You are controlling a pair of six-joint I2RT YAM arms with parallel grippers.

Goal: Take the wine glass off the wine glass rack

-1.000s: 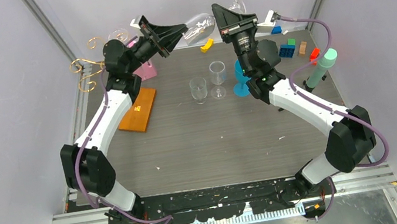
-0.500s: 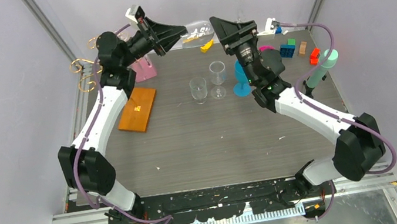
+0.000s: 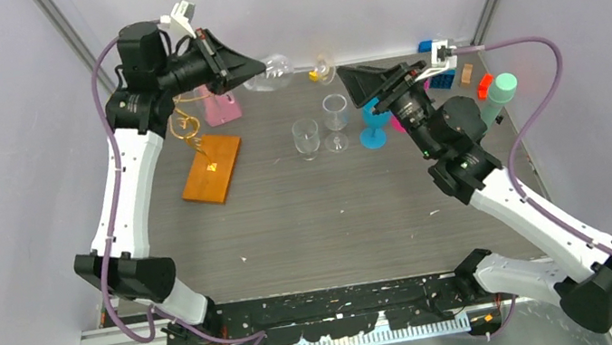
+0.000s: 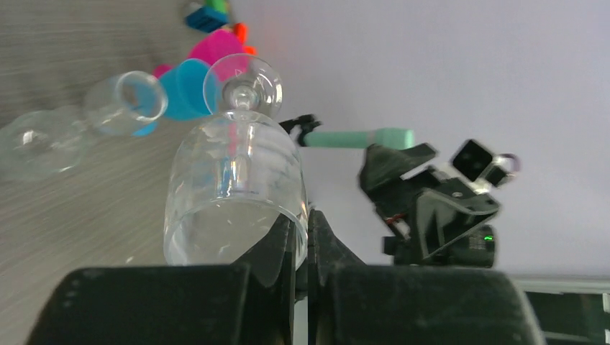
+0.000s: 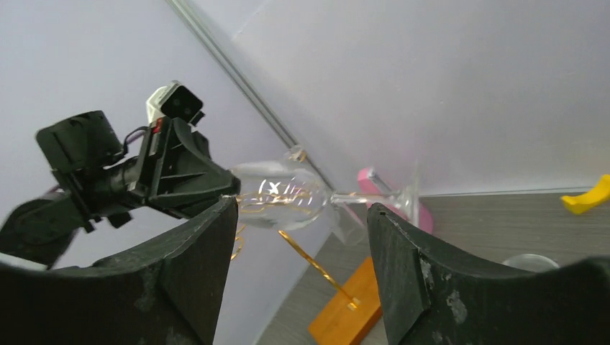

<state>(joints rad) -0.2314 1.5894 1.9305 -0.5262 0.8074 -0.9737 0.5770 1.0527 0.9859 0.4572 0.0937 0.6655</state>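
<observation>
My left gripper draws back and down next, tipping the sideways glass foot-down to release it. Bare tabletop near the clear glasses (image 3: 317, 192) lies below and back from it.
My left gripper (image 3: 242, 66) is shut on the rim of the clear wine glass (image 3: 271, 73), pinching the bowl's wall between its fingers (image 4: 288, 241). The glass (image 4: 234, 190) lies sideways in the air, foot (image 4: 243, 86) pointing away. The wine glass rack stands below and left of it: curly gold wire (image 3: 185, 122) on an orange wooden base (image 3: 212, 169). In the top view the glass hangs to the right of the wires. My right gripper (image 3: 359, 82) stands open to the right of the glass, empty. From it I see the glass (image 5: 279, 194), the rack's rod (image 5: 316, 269) and its base (image 5: 349, 315).
Two clear glasses (image 3: 306, 137) (image 3: 335, 119) and a blue goblet (image 3: 372, 129) stand mid-table. A pink piece (image 3: 224, 109) is behind the rack. Coloured blocks (image 3: 444, 77) and a mint cylinder (image 3: 498, 101) sit at the back right, a yellow piece (image 3: 314, 75) at the back centre. Walls close in on both sides.
My right gripper has opened and drawn back to the right and down. My left arm has swung left and lower, carrying the glass with it.
</observation>
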